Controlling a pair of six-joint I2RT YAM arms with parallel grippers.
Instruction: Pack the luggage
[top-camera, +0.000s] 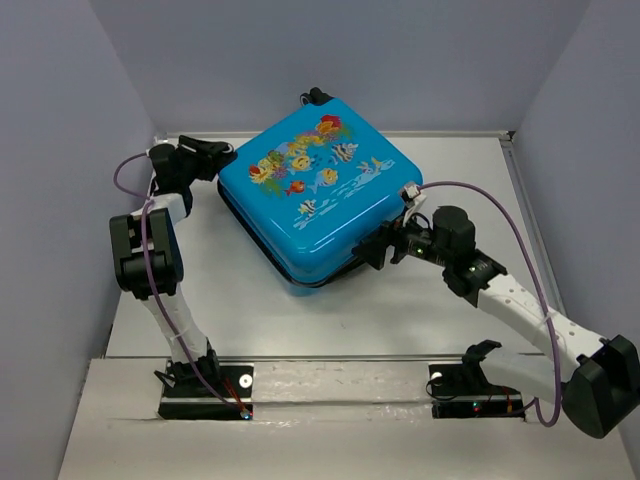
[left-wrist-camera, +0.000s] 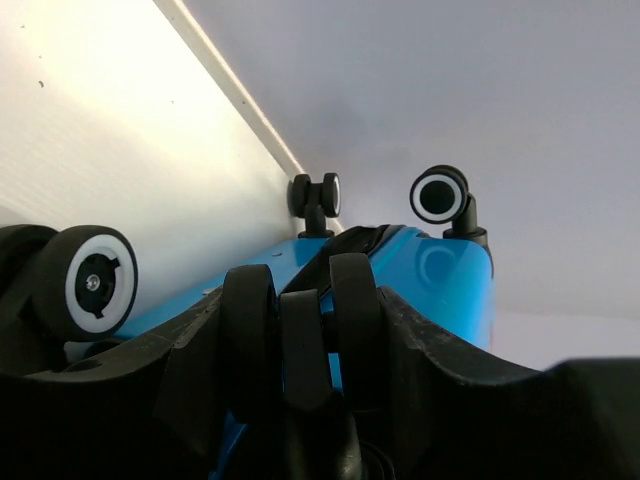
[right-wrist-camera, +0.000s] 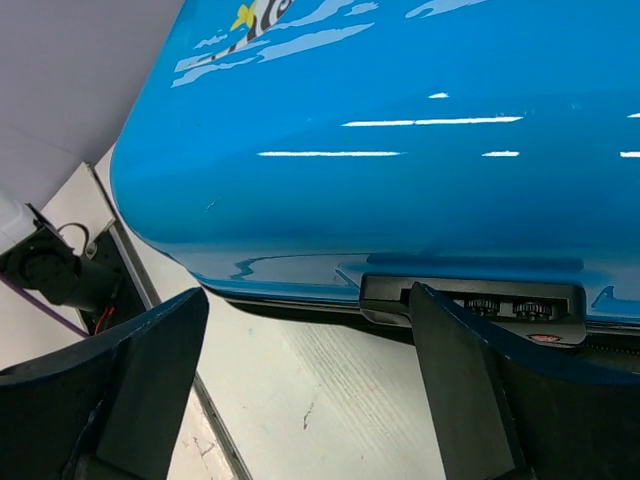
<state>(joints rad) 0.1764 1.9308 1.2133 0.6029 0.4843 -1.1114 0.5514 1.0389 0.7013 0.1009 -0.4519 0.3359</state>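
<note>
My left gripper should lift the wheel corner of the luggage next, then lower it toward the tabletop, which is below the gripper, and let go of the black twin wheel.
The luggage (top-camera: 315, 195), a bright-blue suitcase with a fish print, lies flat and closed on the white table (top-camera: 300, 320). My left gripper (top-camera: 222, 160) is at its far left corner. In the left wrist view the left gripper (left-wrist-camera: 305, 320) is shut on a black twin wheel (left-wrist-camera: 303, 335) of the luggage (left-wrist-camera: 440, 275). My right gripper (top-camera: 375, 250) is open at the front right edge. In the right wrist view the right gripper (right-wrist-camera: 310, 330) is empty, well above the table, beside the edge of the shell (right-wrist-camera: 400, 130). Its right finger (right-wrist-camera: 470, 400) stands in front of the black lock (right-wrist-camera: 475, 298).
Grey walls close in the table at the back and both sides. Other suitcase wheels (left-wrist-camera: 92, 283) (left-wrist-camera: 440, 195) stick out towards the back wall. Part of the left arm (right-wrist-camera: 50, 270) with its purple cable shows at the left of the right wrist view.
</note>
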